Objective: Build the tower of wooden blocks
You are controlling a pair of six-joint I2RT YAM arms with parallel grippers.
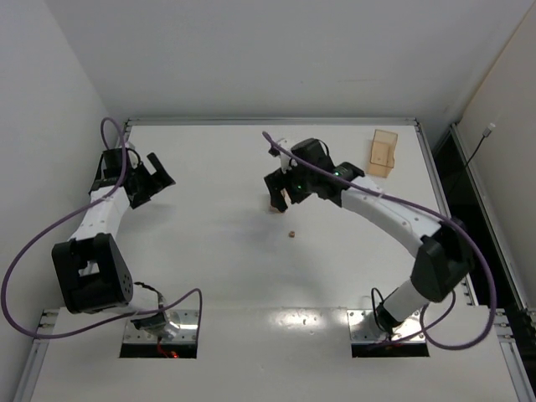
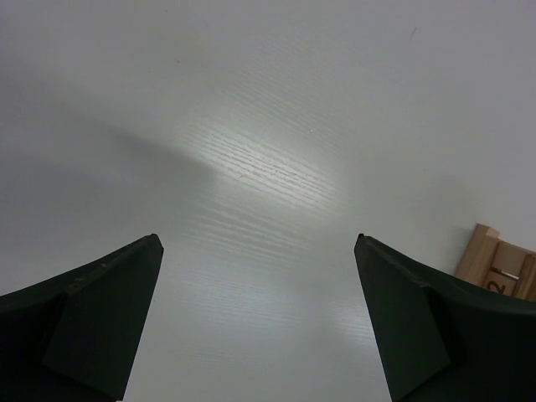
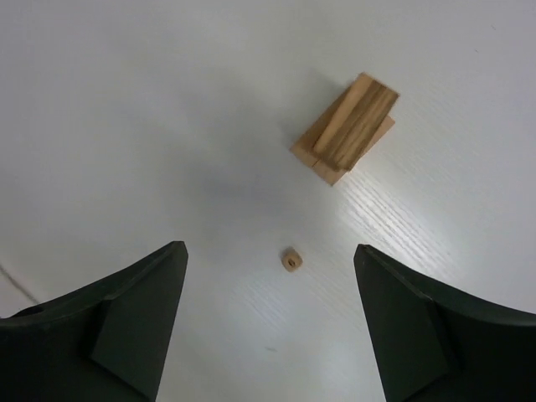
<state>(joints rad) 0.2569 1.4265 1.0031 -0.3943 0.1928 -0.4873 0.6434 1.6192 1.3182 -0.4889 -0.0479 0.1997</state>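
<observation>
My right gripper lowers and comes back onto the tiny wooden bit (image 1: 291,234) (image 3: 291,260) next, narrowing its fingers since the bit is far smaller than their gap.
The wood blocks (image 3: 345,127) form a short stack of flat light-brown pieces on the white table, just under my right gripper (image 3: 268,251). That gripper is open and empty above the table. A tiny wooden bit (image 3: 291,260) lies alone between its fingertips, below them. In the top view the stack (image 1: 275,203) shows just under the right gripper (image 1: 276,191), and the tiny bit (image 1: 291,234) lies a little nearer. My left gripper (image 1: 153,182) is far to the left; it is open and empty over bare table in its wrist view (image 2: 258,239).
A translucent amber box (image 1: 383,153) stands at the back right of the table (image 1: 209,251). A pale wooden-looking piece (image 2: 494,260) peeks out behind the left gripper's right finger; I cannot tell what it is. Walls close in the table at the back and sides.
</observation>
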